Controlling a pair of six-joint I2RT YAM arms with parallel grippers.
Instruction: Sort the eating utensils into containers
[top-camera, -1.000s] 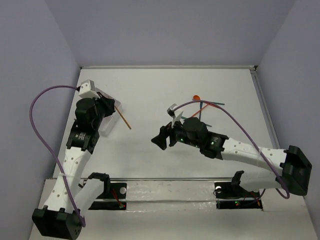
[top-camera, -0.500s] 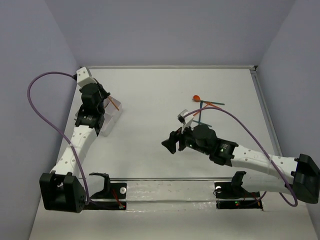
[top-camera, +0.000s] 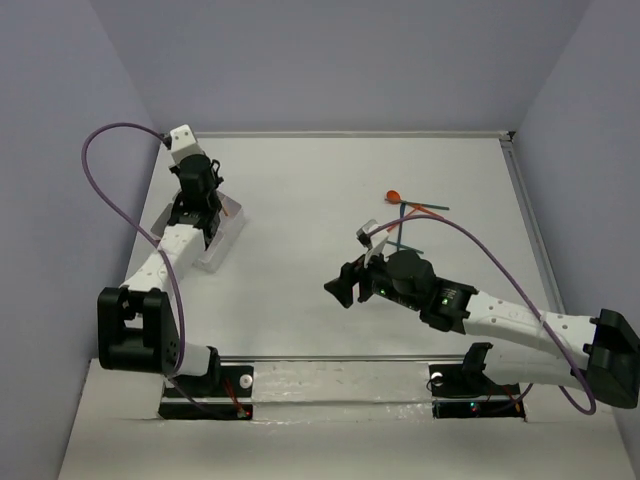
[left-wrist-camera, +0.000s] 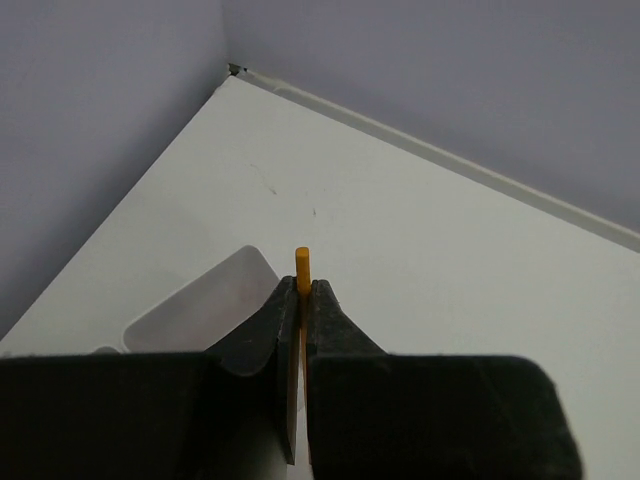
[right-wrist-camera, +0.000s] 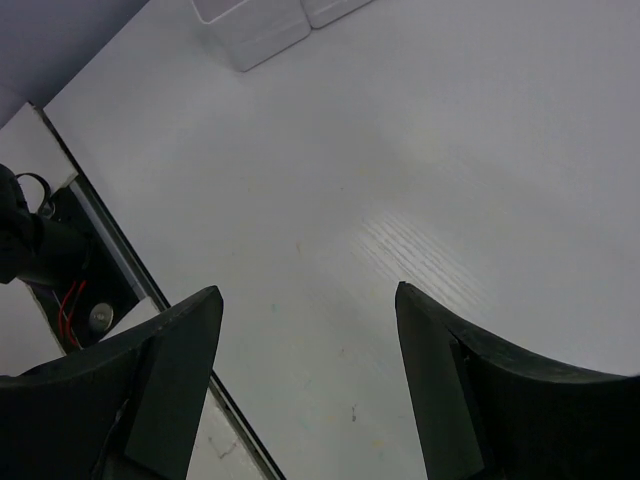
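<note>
My left gripper needs to move down a little next, toward the tray part nearest the table's middle, and let go of the orange stick (left-wrist-camera: 302, 262), because the stick already hangs over the tray.
My left gripper (top-camera: 207, 203) is over the white translucent tray (top-camera: 222, 246) at the table's left side. In the left wrist view the gripper (left-wrist-camera: 302, 291) is shut on a thin orange stick (left-wrist-camera: 302, 262) whose end pokes out past the fingertips, with part of the tray (left-wrist-camera: 195, 306) below. My right gripper (top-camera: 344, 290) is open and empty above the bare table middle, with its jaws wide apart in the right wrist view (right-wrist-camera: 310, 375). The other utensils lie at the back right: an orange spoon (top-camera: 392, 196), teal sticks (top-camera: 426, 208) and a green piece (top-camera: 402, 241).
A raised rail (top-camera: 340, 134) runs along the table's far edge and the walls stand close on the left and right. The tray's corner shows at the top of the right wrist view (right-wrist-camera: 255, 30). The arm bases and a metal strip (top-camera: 340, 380) line the near edge.
My left arm has stretched farther back over the tray, carrying the orange stick with it. My right gripper drew back right and toward the near edge, then held still.
</note>
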